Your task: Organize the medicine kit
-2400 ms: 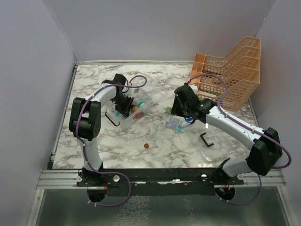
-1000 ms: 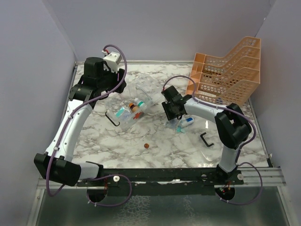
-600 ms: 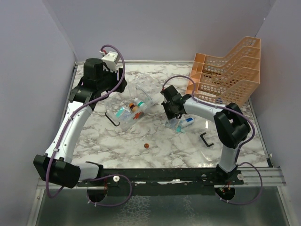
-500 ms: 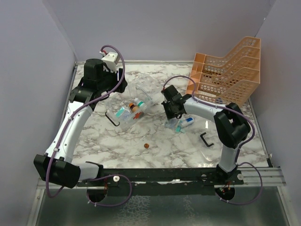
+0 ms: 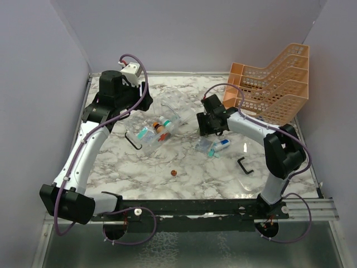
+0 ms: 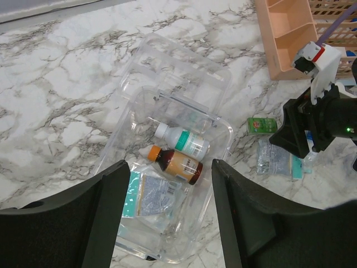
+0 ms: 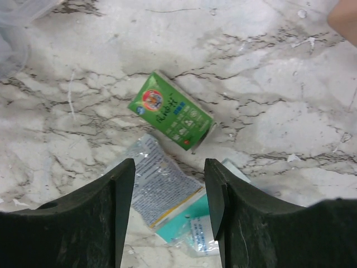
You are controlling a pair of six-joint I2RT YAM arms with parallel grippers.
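I will next lower my right gripper and pull it back onto the printed sachet's edge (image 7: pixel 177 167) by the green packet (image 7: pixel 170 119). That edge is below my right gripper and back from it.
The medicine kit (image 5: pixel 149 139) is a clear box lying open at centre left, its lid (image 6: pixel 167 72) flung back. Inside lie a white bottle (image 6: pixel 184 139), a brown bottle with an orange cap (image 6: pixel 175 163) and a sachet (image 6: pixel 150 195). My left gripper (image 5: pixel 136 99) hovers high above the kit, open and empty (image 6: pixel 165 166). My right gripper (image 5: pixel 210 124) stands open and empty (image 7: pixel 168 164) just over a green packet (image 7: pixel 170 119) and several sachets (image 7: pixel 162 187) on the marble table. A small blue-capped bottle (image 5: pixel 222 143) lies beside the sachets (image 5: pixel 205 147).
An orange mesh tiered rack (image 5: pixel 270 84) stands at the back right, close behind the right arm. A loose black U-shaped handle (image 5: pixel 244 166) lies at front right. The kit's black handle (image 5: pixel 133 142) juts out on its left. A small brown ball (image 5: pixel 173 173) sits near the front.
The left arm has risen off the kit and now hovers behind it. The right gripper has moved down toward the sachets with its jaws apart.
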